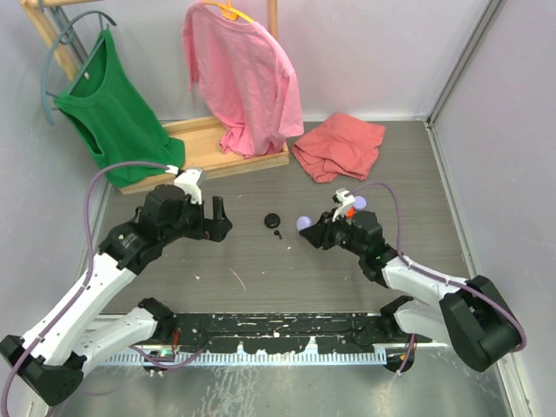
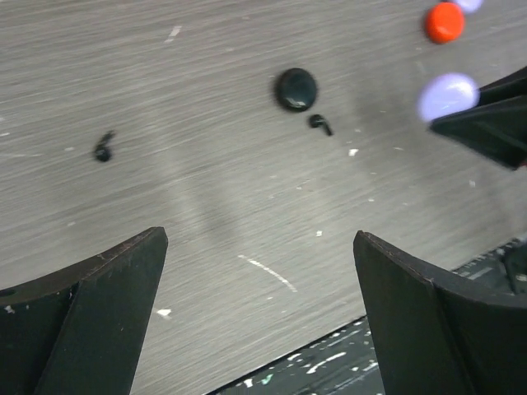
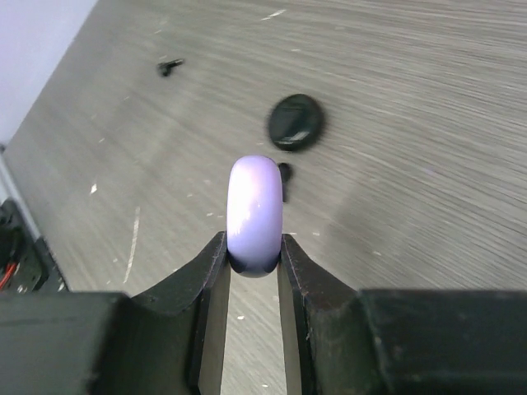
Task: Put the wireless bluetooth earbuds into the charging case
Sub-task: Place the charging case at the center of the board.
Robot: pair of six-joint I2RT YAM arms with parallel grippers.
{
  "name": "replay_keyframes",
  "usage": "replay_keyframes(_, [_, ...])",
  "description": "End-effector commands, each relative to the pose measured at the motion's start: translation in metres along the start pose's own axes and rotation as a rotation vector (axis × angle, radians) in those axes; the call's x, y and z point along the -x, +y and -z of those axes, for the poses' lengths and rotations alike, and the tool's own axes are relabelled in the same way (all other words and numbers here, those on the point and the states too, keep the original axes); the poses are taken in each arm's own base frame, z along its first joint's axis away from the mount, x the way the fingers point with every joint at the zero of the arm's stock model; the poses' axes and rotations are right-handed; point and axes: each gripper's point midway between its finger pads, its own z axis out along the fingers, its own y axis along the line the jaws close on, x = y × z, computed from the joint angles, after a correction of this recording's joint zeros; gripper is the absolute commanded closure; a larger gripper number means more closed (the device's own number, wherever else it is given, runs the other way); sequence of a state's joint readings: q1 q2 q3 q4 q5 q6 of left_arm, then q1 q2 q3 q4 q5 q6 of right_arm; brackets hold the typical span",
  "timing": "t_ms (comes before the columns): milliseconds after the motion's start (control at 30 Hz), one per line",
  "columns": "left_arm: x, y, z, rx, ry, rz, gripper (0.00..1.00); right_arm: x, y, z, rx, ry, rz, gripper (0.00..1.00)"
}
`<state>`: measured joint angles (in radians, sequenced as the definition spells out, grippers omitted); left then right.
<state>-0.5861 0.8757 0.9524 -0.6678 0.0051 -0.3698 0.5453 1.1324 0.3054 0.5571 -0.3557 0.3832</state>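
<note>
The red-orange disc and the other lavender one sit together, away from the earbuds. My right gripper will move toward that pair next and go down beside it.
My right gripper (image 3: 253, 243) is shut on a lavender round charging case (image 3: 254, 206), gripped edge-on above the table; in the top view it (image 1: 304, 223) shows at that gripper's tip (image 1: 311, 228). A black round case (image 1: 273, 221) lies closed on the table, with a tiny black earbud (image 2: 320, 123) right beside it. A second black earbud (image 2: 103, 148) lies farther left, also visible far off in the right wrist view (image 3: 170, 66). My left gripper (image 2: 259, 239) hangs open and holds nothing, left of the black case (image 2: 296, 89).
A red-orange disc (image 1: 350, 209) and another lavender one (image 1: 360, 204) sit behind the right gripper. A wooden rack (image 1: 208, 152) with a green top (image 1: 109, 95) and a pink shirt (image 1: 239, 74) stands at the back left. A crumpled red cloth (image 1: 339, 146) lies at the back. A black rail (image 1: 278, 330) lines the near edge.
</note>
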Motion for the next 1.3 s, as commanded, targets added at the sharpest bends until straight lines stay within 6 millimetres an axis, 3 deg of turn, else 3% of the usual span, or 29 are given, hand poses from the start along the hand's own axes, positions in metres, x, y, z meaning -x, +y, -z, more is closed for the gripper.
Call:
replay_keyframes(0, [0.022,0.031,0.027,0.16,-0.079,-0.084,0.02,0.017,-0.038,0.014,-0.164,-0.052,-0.135,0.98])
replay_keyframes(200, [0.027,0.055,0.042,0.287,-0.115,-0.097,0.02,0.011,-0.106,0.047,-0.397,-0.095,-0.358,0.98])
replay_keyframes(400, [0.022,0.07,0.042,0.356,-0.119,-0.083,0.02,0.013,-0.151,0.075,-0.56,-0.183,-0.472,0.96])
replay_keyframes(533, [0.015,0.077,0.036,0.354,-0.087,-0.036,0.02,0.013,-0.171,0.083,-0.616,-0.212,-0.528,0.93])
replay_keyframes(667, [0.015,0.093,0.039,0.399,-0.102,0.035,0.02,0.016,-0.184,0.078,-0.636,-0.193,-0.552,0.86])
replay_keyframes(933, [0.016,0.105,0.043,0.408,-0.137,0.108,0.02,0.006,-0.201,0.068,-0.664,-0.135,-0.619,0.69])
replay_keyframes(1267, [0.015,0.106,0.045,0.409,-0.151,0.118,0.02,-0.019,-0.188,0.07,-0.644,-0.039,-0.699,0.37])
